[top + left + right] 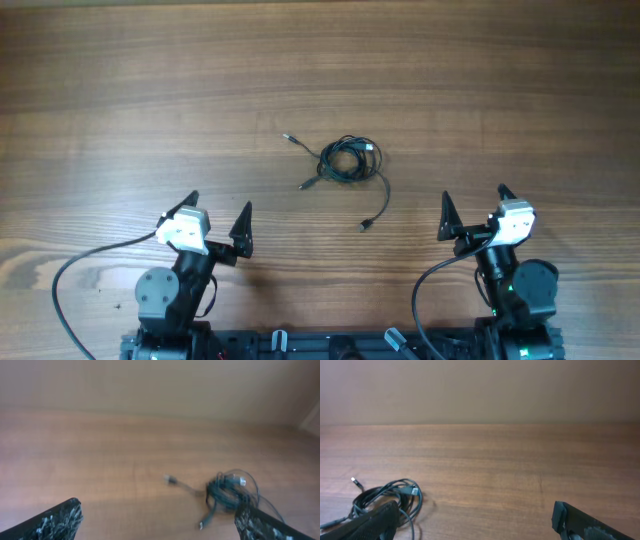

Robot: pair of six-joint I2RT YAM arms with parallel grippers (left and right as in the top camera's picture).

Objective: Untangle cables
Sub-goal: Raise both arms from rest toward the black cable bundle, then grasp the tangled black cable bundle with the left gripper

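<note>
My left gripper is open well short of the bundle of cables. It should lift and move outward and across to the bundle next, then go down onto the coiled pieces of cable nearest it.
The cables (pixel 347 160) lie as a small black tangled bundle at the middle of the wooden table, with loose plug ends sticking out to the upper left, lower left and lower right. The bundle also shows in the left wrist view (pixel 227 492) and in the right wrist view (pixel 385 497). My left gripper (pixel 218 215) is open and empty, near the front left, well short of the bundle. My right gripper (pixel 473 205) is open and empty, at the front right, apart from the cables.
The wooden table (pixel 150 100) spreads all around the bundle. Thick black arm cables (pixel 70 275) loop at the front left and near the right arm base (pixel 425 290). A beige wall stands beyond the table's far edge.
</note>
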